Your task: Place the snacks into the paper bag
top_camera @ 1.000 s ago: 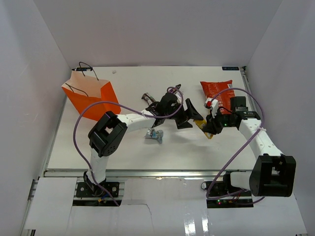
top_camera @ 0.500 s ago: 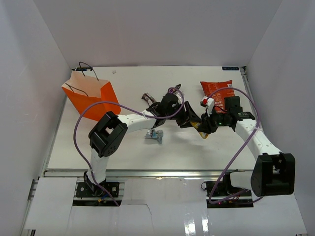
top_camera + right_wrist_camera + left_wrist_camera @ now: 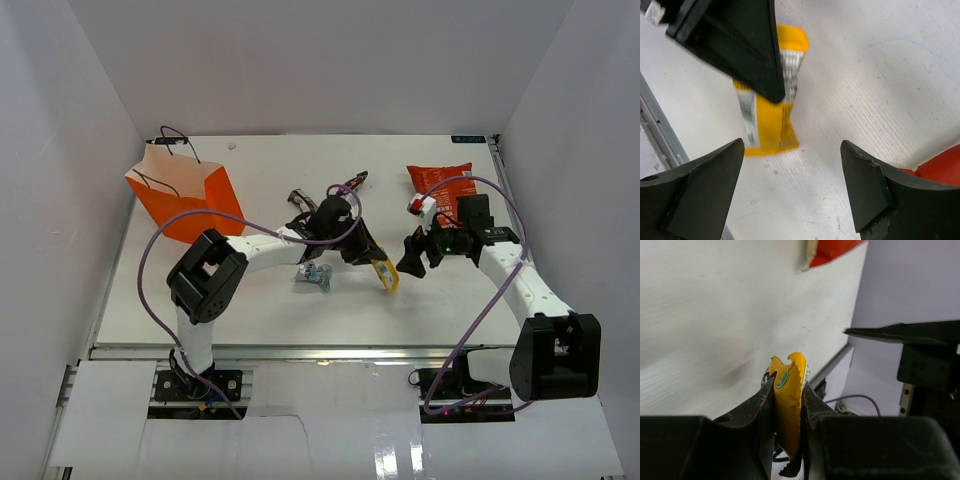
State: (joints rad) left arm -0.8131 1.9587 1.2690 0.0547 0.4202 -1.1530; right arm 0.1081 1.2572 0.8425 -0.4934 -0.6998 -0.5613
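The bag's rim stands tall, so the yellow wrapper point(image 3: 386, 275) goes up and left in the top view next, and my left gripper releases it over the bag's opening point(image 3: 168, 175).
A yellow wrapper point(image 3: 386, 275) hangs pinched between the fingers of my left gripper point(image 3: 372, 258), just above the table's middle. The left wrist view shows the same yellow wrapper point(image 3: 789, 390) on edge with the left gripper point(image 3: 788, 381) shut on it. Just right of it, my right gripper point(image 3: 412, 258) stands open and holds nothing. Its wrist view shows the right gripper point(image 3: 792, 145) wide apart, with the yellow wrapper point(image 3: 767, 125) beyond its tips. The orange paper bag point(image 3: 185, 200) stands at the far left. The red crisp packet point(image 3: 440, 180) lies at the back right.
A silver-blue wrapper point(image 3: 315, 275) lies under the left forearm. A dark wrapper point(image 3: 299, 198) and a pink one point(image 3: 350, 183) lie behind the left wrist. Purple cables loop over both arms. A corner of the red packet point(image 3: 940, 170) sits close to the right gripper.
The right gripper has opened and let go of the yellow wrapper. The left gripper has closed on it and drawn it left and nearer.
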